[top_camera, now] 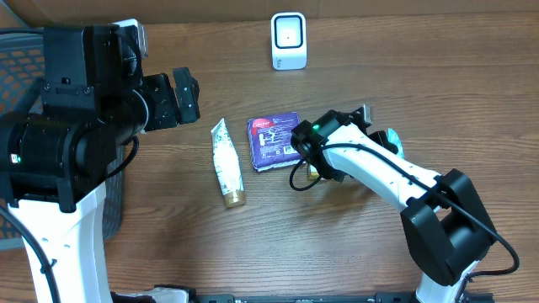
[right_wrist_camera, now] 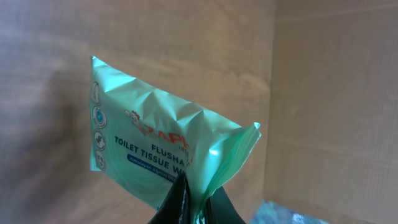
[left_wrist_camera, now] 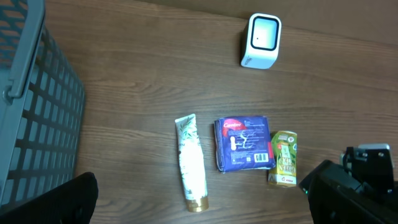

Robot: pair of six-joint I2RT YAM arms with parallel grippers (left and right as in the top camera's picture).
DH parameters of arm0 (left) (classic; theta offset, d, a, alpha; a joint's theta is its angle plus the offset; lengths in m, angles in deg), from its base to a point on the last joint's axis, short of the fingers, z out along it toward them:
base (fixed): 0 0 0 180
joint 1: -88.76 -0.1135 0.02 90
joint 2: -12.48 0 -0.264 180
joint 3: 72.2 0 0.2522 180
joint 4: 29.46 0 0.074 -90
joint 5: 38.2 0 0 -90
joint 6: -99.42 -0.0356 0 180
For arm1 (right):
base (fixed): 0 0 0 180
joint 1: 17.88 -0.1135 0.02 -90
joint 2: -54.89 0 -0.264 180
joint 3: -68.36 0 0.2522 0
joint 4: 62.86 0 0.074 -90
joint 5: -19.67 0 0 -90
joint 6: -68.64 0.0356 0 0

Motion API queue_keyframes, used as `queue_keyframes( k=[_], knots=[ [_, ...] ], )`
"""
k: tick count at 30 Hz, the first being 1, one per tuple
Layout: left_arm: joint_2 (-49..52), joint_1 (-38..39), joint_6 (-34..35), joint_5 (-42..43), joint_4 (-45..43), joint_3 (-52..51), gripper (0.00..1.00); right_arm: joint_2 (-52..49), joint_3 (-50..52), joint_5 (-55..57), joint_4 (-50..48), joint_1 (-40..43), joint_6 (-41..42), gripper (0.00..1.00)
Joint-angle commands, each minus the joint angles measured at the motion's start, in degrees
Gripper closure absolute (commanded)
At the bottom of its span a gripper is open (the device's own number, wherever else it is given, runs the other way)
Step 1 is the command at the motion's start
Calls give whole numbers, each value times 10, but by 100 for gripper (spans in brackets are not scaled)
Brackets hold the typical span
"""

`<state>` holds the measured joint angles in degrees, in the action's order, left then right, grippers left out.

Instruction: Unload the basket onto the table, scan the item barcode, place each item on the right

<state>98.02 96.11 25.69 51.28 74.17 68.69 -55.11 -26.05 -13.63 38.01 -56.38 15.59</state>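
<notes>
My right gripper lowers toward the yellow-green carton next and releases the pack on the tabletop alongside, below the gripper. The pack hangs above the table.
In the right wrist view my right gripper (right_wrist_camera: 199,200) is shut on the crimped edge of a pale green pack of flushable wipes (right_wrist_camera: 155,149), which hangs above the wooden table. From overhead the pack (top_camera: 391,140) peeks out beside the right arm's wrist. No barcode shows on the pack. A white scanner (top_camera: 288,40) stands at the table's far edge, well apart from the pack. My left gripper (top_camera: 184,96) hovers open at the left with nothing in it; two dark fingers (left_wrist_camera: 65,200) show in its own view.
A white tube with a gold cap (top_camera: 226,162) and a purple pack (top_camera: 274,140) lie mid-table. A yellow-green carton (left_wrist_camera: 283,158) lies right of the purple pack, next to the right arm (left_wrist_camera: 354,186). A grey basket (left_wrist_camera: 37,112) stands at the left.
</notes>
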Motion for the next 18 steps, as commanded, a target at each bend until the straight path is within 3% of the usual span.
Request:
queue_keyframes(
  k=[1,4,9,18],
  knots=[
    [3,-2,-9,-5,0,5,1,3,-8,17,-45,1,-14,96],
    [3,-2,-9,-5,0,5,0,-7,-8,-43,-115,1,-82,96],
    [3,-2,-9,-5,0,5,0,-24,-8,-6,-119,1,-83,96],
    [3,-2,-9,-5,0,5,0,-46,-8,-54,-118,-9,-88,96]
  ],
)
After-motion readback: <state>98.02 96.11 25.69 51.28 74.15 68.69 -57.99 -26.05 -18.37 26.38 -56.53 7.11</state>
